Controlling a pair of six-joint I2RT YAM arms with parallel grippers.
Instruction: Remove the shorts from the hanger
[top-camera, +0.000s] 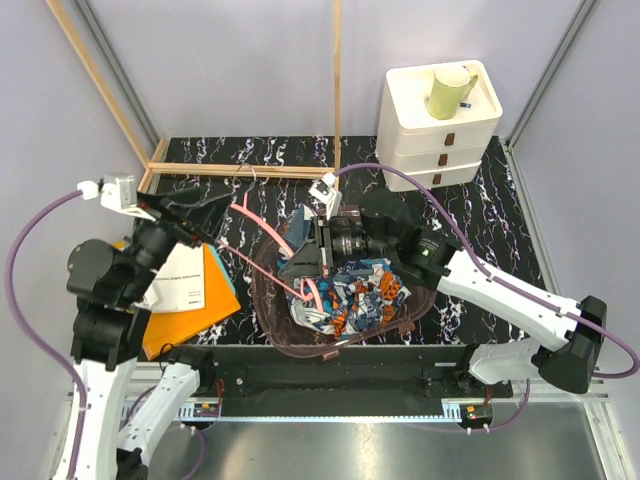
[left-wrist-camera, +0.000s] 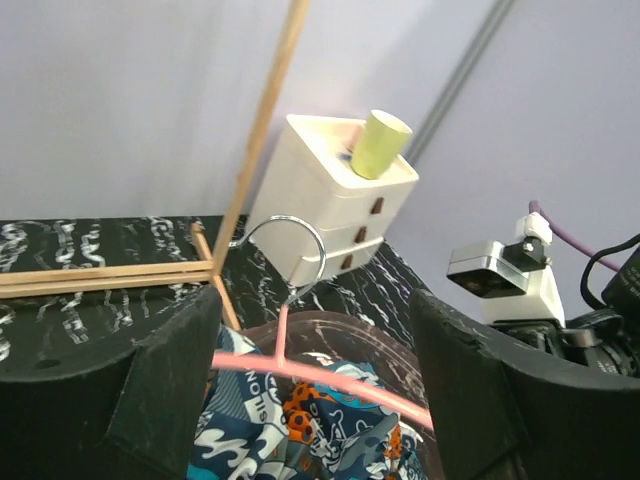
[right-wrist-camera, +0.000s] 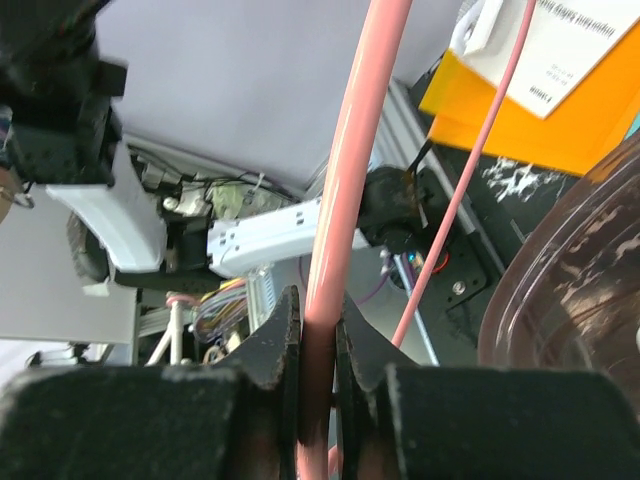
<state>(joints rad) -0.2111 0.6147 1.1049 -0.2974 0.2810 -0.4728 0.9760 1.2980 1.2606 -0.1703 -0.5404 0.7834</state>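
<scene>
The shorts are in the bowl, so the robot's right gripper needs to lift the hanger (top-camera: 265, 228) outward next, beside the tall wooden rod's upper part (top-camera: 337, 35), and let go.
The printed shorts (top-camera: 345, 295) lie bunched in a clear brownish bowl (top-camera: 268, 300) at the table's front centre. The pink hanger (top-camera: 265, 228) is tilted above them, its metal hook (left-wrist-camera: 290, 235) pointing to the back. My right gripper (top-camera: 308, 262) is shut on one hanger bar; the right wrist view shows the bar (right-wrist-camera: 345, 200) pinched between the fingers (right-wrist-camera: 280, 340). My left gripper (top-camera: 205, 228) is open to the left of the bowl. In the left wrist view the hanger bar (left-wrist-camera: 330, 378) crosses between its spread fingers (left-wrist-camera: 140, 400), above the shorts (left-wrist-camera: 260, 430).
An orange folder with a white sheet (top-camera: 185, 295) lies under the left arm. A white drawer unit (top-camera: 440, 120) with a green cup (top-camera: 450, 92) stands at the back right. Wooden rods (top-camera: 240, 168) stand at the back left.
</scene>
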